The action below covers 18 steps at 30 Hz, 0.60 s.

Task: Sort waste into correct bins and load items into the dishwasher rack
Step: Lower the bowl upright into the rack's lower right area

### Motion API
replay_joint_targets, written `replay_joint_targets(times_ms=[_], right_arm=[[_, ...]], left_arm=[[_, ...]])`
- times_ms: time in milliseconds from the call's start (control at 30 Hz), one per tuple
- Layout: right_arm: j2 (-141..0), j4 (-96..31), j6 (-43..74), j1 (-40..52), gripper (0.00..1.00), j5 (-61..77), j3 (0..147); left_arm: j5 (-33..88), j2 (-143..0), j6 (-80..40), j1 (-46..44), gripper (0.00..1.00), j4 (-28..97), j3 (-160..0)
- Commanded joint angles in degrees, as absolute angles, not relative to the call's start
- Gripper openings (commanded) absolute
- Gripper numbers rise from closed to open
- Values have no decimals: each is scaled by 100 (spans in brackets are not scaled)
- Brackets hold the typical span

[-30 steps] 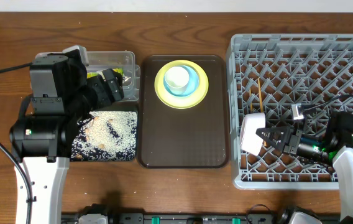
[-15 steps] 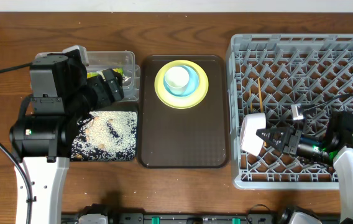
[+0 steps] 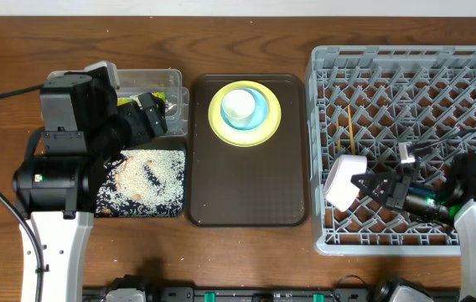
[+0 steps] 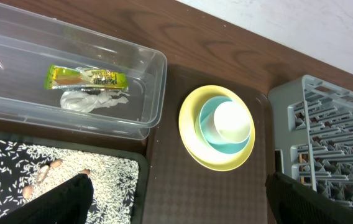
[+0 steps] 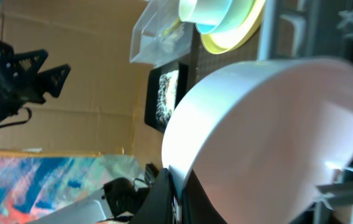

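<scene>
The white bowl hangs above the pegs in the rack's near corner (image 3: 349,218) beside the brown tray. My right gripper needs to lower it onto them next and release its rim.
My right gripper (image 3: 365,184) is shut on the rim of the white bowl (image 3: 341,179), holding it tipped on edge over the front left of the grey dishwasher rack (image 3: 406,59). In the right wrist view the bowl (image 5: 270,137) fills the frame, its rim pinched by my gripper (image 5: 179,186). Wooden chopsticks (image 3: 351,126) lie in the rack. The yellow plate (image 4: 192,137) carries the light blue bowl (image 4: 207,121) and the small white cup (image 4: 232,121). My left gripper (image 4: 176,205) hangs open and holds nothing. The wrapper (image 4: 86,78) and napkin (image 4: 92,99) lie in the clear tub (image 4: 155,62). Rice (image 4: 15,168) covers the black tray (image 4: 140,180).
The dark brown serving tray (image 3: 246,184) lies between the bins and the rack, with the stacked plate at its far end. The left arm's body (image 3: 62,159) looms over the table's left side. Rows of upright pegs fill the rack.
The right gripper has shifted slightly to the right with the white bowl, which has tilted a little. The left arm has not moved.
</scene>
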<state>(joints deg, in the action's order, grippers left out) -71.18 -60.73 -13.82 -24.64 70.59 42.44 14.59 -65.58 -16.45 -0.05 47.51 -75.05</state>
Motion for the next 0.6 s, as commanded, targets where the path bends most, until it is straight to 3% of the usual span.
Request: replay_joint_targets(times_ms=[0, 367, 567], right_arm=[[-7264, -5955, -1420, -2764, 1, 4919, 4143], [-7264, -5645, -1417, -3253, 3, 4801, 4152], [-7264, -5621, -1413, -3315, 14, 4801, 4152]], left_arm=[[1385, -6591, -1590, 21, 92, 4746, -7555], [1385, -6591, -1590, 21, 92, 4746, -7555], [1385, -6591, -1590, 21, 92, 4746, -7555]])
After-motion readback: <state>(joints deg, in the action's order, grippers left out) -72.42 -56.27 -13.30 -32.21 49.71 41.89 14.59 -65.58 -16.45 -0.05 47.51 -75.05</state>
